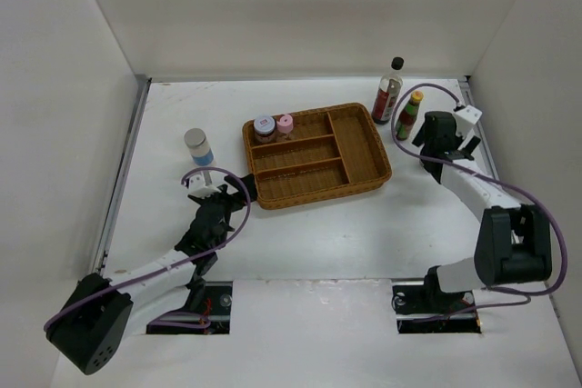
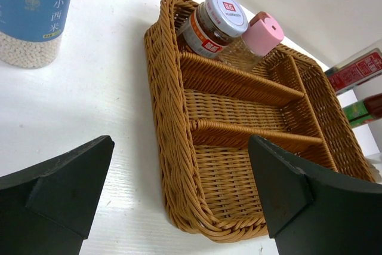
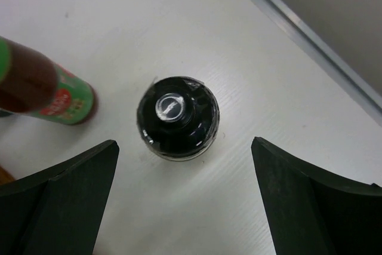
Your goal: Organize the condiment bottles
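Note:
The black-topped shaker [image 3: 177,117] stands upright below, between my right gripper's open fingers, so they should next go down past its top on both sides and close.
Two condiment bottles stand in the back-left compartment of the wicker tray [image 1: 314,197]: a purple-white-topped shaker [image 1: 265,126] and a pink-topped shaker [image 1: 285,124]. The grey-lidded blue-labelled jar [image 1: 197,147] stands left of the tray. The tall dark red bottle [image 1: 388,93] and the yellow-capped sauce [image 1: 409,114] stand at the back right. My right gripper [image 3: 185,144] hangs open over an upright black-topped shaker [image 3: 177,117], which it does not touch. The sauce bottle [image 3: 51,91] is to its left. In the top view that gripper [image 1: 435,138] hides the black shaker. My left gripper [image 2: 180,147] is open and empty above the tray's near-left corner [image 2: 170,123].
The tray's three other compartments hold nothing. A raised table edge [image 3: 310,40] runs just to the right of the black shaker. White walls close in the table on three sides. The jar [image 2: 36,16] stands left of my left gripper [image 1: 223,190].

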Controlling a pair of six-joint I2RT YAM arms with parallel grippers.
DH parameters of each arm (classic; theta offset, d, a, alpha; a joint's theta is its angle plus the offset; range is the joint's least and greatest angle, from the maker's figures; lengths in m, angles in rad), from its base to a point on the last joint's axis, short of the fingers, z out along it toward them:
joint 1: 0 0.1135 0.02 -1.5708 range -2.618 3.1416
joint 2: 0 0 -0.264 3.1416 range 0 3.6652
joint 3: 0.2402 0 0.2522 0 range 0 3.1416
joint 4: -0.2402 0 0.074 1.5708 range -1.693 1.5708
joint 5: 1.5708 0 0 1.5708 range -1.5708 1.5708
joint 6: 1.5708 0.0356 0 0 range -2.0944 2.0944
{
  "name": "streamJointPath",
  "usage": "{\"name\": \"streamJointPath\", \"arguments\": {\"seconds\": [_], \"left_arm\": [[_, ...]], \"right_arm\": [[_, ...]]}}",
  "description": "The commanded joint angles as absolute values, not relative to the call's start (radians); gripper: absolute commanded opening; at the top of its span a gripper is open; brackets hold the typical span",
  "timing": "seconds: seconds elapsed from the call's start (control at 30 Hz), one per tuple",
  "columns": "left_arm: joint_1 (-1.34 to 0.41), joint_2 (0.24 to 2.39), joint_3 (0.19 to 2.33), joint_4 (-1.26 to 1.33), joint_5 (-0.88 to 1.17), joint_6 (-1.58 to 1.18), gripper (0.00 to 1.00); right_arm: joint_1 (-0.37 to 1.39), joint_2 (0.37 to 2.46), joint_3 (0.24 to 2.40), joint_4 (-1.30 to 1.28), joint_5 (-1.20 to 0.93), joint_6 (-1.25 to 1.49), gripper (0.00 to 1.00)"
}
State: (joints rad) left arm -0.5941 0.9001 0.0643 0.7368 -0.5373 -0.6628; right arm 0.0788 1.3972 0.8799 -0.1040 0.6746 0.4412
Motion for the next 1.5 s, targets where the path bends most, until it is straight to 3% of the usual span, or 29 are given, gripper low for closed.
{"name": "streamJointPath", "arguments": {"seconds": [0.0,0.23,0.47,0.7,0.87,1.3,1.47], "left_arm": [[-0.59,0.902,0.072,0.788,-0.525,-0.673,1.0],[-0.59,0.914,0.075,0.793,-0.517,-0.673,1.0],[-0.588,0.916,0.075,0.796,-0.511,-0.676,1.0],[-0.593,0.913,0.074,0.796,-0.511,-0.678,1.0],[-0.591,0.911,0.074,0.796,-0.511,-0.678,1.0],[-0.587,0.907,0.071,0.795,-0.509,-0.678,1.0],[-0.585,0.913,0.072,0.796,-0.502,-0.68,1.0]], "right_arm": [[0.025,1.431,0.902,-0.034,0.574,0.433,1.0],[-0.01,1.554,0.946,0.006,0.534,0.411,0.96],[0.02,1.499,0.839,0.127,0.61,0.41,0.62],[0.194,1.266,0.767,0.101,0.739,0.361,0.56],[0.346,1.206,0.848,0.043,0.726,0.345,0.55],[0.64,1.846,1.546,0.06,0.558,0.233,0.56],[0.671,2.002,1.689,0.035,0.542,0.227,0.56]]}}
